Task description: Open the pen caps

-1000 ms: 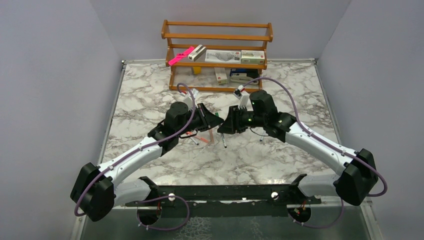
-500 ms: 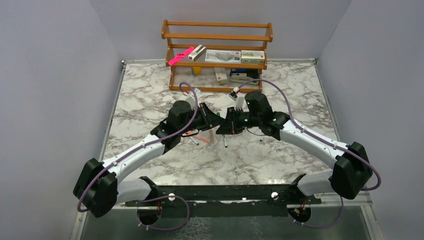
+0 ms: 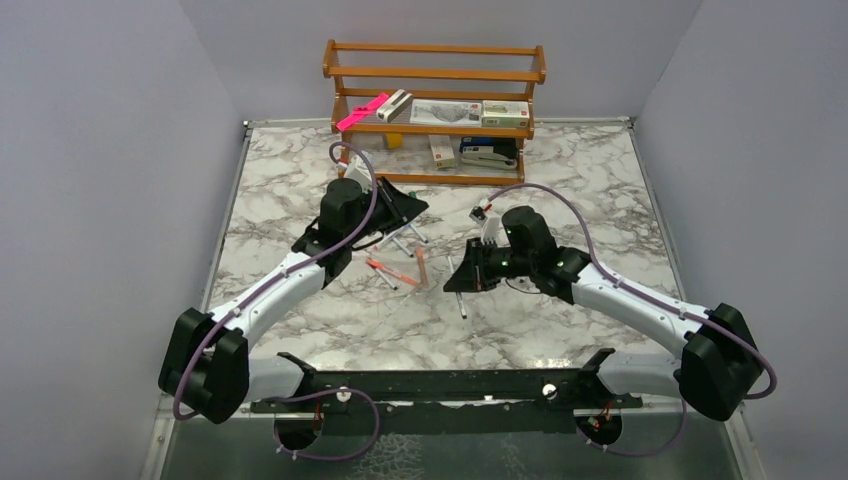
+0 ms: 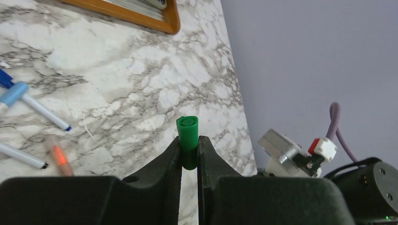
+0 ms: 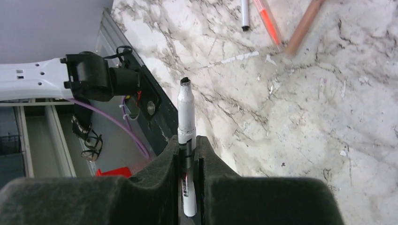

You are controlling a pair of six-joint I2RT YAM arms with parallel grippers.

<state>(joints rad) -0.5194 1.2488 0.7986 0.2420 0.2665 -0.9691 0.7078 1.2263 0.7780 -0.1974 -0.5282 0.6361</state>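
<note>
With the cap off, my right gripper swings aside and down next, and releases the pen on the marble that lies below it, to the right in the top view.
My left gripper (image 3: 408, 207) is shut on a small green pen cap (image 4: 187, 135), which sticks out past the fingertips and is held above the table; it is seen close in the left wrist view (image 4: 189, 151). My right gripper (image 3: 457, 281) is shut on a white-barrelled pen (image 5: 186, 115) with its bare dark tip uncapped; it is seen close in the right wrist view (image 5: 187, 146). The two grippers are a short way apart. Other pens lie on the marble between the arms: an orange one (image 3: 385, 268), another orange one (image 3: 421, 265), and a blue-capped one (image 4: 18, 93).
A wooden rack (image 3: 434, 75) stands at the back with a pink bar (image 3: 362, 111), boxes and a black stapler (image 3: 490, 152). Grey walls close in left and right. The arm mounting rail (image 3: 450, 385) runs along the near edge.
The grippers, close together before, have pulled apart. The left moved back and left with the green cap; the right moved toward the near edge with the now uncapped pen.
</note>
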